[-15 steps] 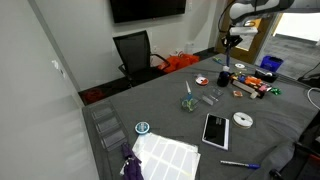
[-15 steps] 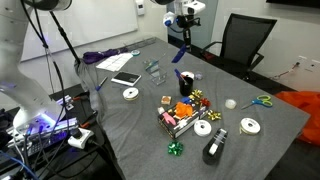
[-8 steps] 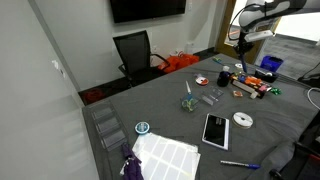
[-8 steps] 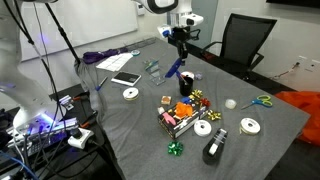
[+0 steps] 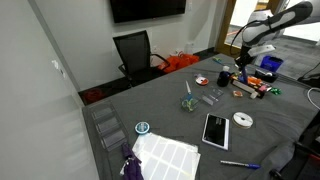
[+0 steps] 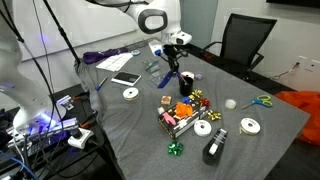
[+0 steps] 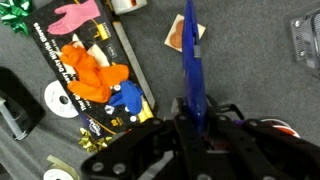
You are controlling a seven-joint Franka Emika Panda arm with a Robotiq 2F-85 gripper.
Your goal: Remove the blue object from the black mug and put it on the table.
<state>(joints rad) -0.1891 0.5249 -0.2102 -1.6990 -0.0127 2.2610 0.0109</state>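
Observation:
My gripper carries the blue object back from the black mug and down to the bare tabletop point(image 6: 153, 100) beside the tray next, because that patch is clear of things.
My gripper point(image 6: 171, 66) is shut on the blue object point(image 6: 169, 77), a thin blue stick that hangs tilted from the fingers just above the dark grey table point(image 6: 125, 122). The black mug point(image 6: 187, 84) stands just beside it, apart from the stick. In an exterior view the gripper point(image 5: 243, 62) is a little to the right of the mug point(image 5: 224, 77). In the wrist view the blue object point(image 7: 191, 65) runs up from between the fingers point(image 7: 199, 122) over bare table.
A glove box with orange, pink and blue items point(image 7: 95, 75) lies near the gripper, also seen in an exterior view point(image 6: 180, 115). Tape rolls point(image 6: 130, 94), a tablet point(image 5: 215, 129), a white sheet point(image 5: 165, 155), another blue pen point(image 5: 238, 164) and a chair point(image 6: 245, 40) are around.
The gripper has carried the blue object sideways away from above the black mug and lowered it toward the table.

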